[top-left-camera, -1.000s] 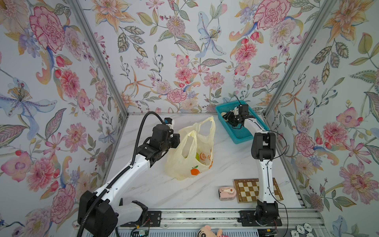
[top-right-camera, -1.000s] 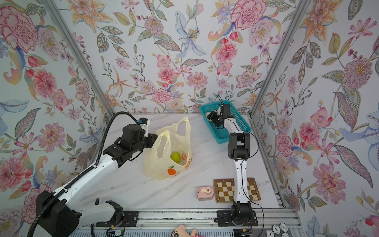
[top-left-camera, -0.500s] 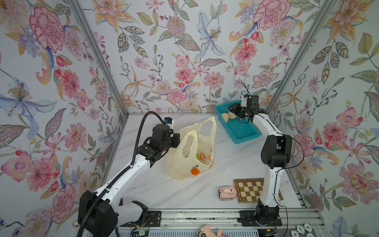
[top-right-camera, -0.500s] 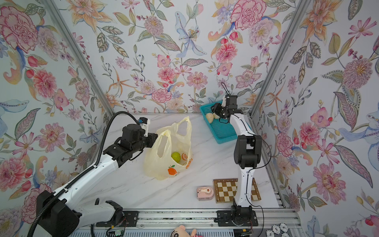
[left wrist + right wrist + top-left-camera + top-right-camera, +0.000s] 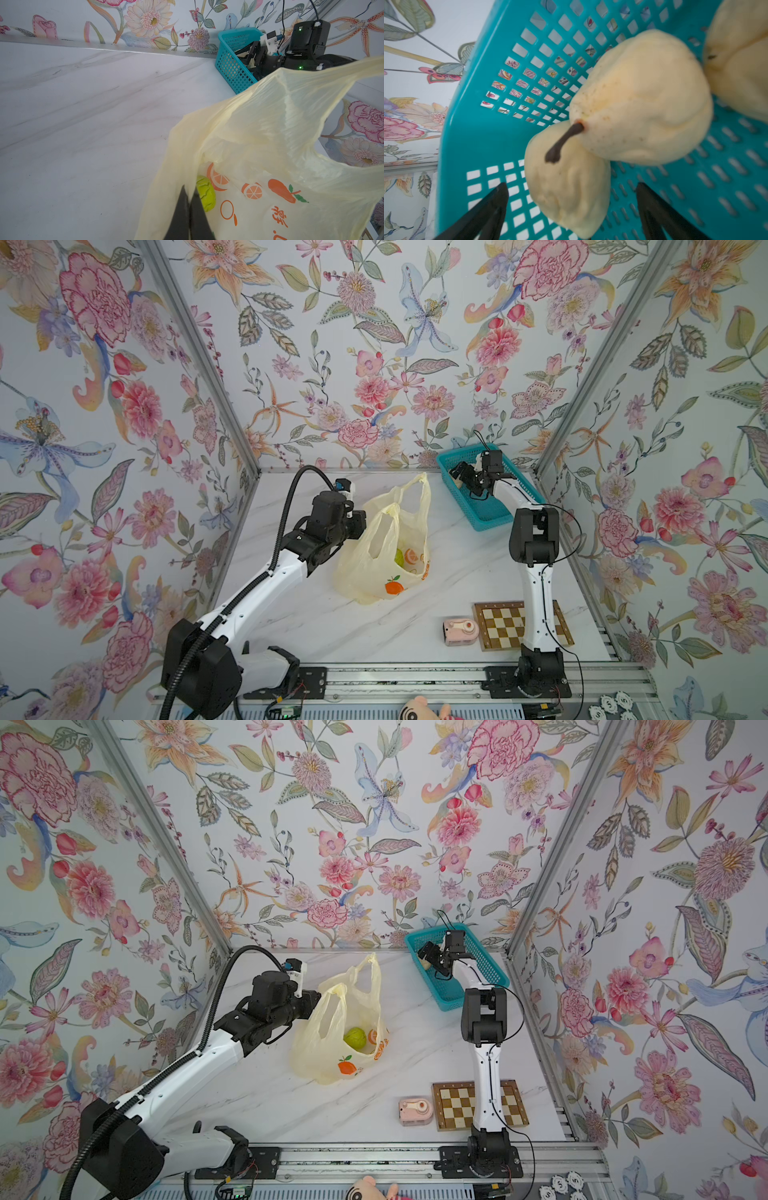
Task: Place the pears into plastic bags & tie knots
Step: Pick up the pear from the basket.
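Note:
My right gripper is open and needs to lower its fingers to the first cream pear below, between them, then close around that pear's uncovered end (image 5: 572, 200), clear of the leaning pear.
The pale-yellow plastic bag (image 5: 386, 556) (image 5: 332, 1040) stands mid-table with its mouth up. My left gripper (image 5: 189, 195) (image 5: 360, 523) is shut on the bag's near handle and holds it raised. A yellow-green pear (image 5: 354, 1038) (image 5: 205, 195) lies inside the bag. My right gripper (image 5: 572, 186) (image 5: 462, 477) reaches into the teal basket (image 5: 477, 135) (image 5: 490, 514), jaws wide open on either side of a cream pear (image 5: 566, 187) without touching it. A second cream pear (image 5: 643, 104) leans on the first, and a third (image 5: 741, 62) lies beyond.
The basket sits in the back right corner against the floral walls. A chessboard (image 5: 498, 626) and a pink toy (image 5: 457, 630) lie at the front right beside the right arm's base. A plush toy (image 5: 419, 711) pokes up at the front rail.
The right arm has shifted over the basket and come back down into it, and its jaws have spread wider. The left arm and the bag have shifted slightly.

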Controlling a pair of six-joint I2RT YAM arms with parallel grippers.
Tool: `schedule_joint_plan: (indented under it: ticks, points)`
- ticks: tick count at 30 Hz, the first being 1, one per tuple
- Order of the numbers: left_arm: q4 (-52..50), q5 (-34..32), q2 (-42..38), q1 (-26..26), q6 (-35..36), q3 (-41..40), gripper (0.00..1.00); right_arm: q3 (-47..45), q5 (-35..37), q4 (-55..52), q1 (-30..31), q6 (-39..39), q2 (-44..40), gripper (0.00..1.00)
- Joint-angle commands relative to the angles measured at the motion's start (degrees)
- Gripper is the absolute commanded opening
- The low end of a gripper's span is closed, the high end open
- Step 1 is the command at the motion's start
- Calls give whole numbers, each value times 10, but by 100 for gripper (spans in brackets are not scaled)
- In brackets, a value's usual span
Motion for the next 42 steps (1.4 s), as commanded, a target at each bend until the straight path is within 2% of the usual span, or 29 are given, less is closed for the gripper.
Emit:
schedule_joint_plan:
  ticks: [1,6,9,13,17,26,29,36,42]
  points:
    - [4,-4,-2,-4,-9,6,0,41,14,31,7,15,32,95]
    - [4,-4,2,-4,-8,3,0,50,14,26,11,4,54,87]
    - [2,-3,7,-4,-6,4,0,26,21,25,10,-4,43,76]
    - [4,-1,10,-4,-5,4,0,-15,40,5,7,-25,12,58]
    - [11,-1,7,-4,-7,-3,0,-103,40,1,-1,-35,-42,49]
    - [17,4,2,-4,-10,-13,0,-331,40,40,-9,-49,-182,38]
    - [20,4,-1,-4,-10,-16,0,-380,38,51,-12,-50,-221,35]
    - [24,10,-2,-4,-10,-14,0,-403,32,43,-17,-78,-309,33]
    - [28,11,-7,-4,-7,-13,0,-435,-2,-4,-9,-103,-438,33]
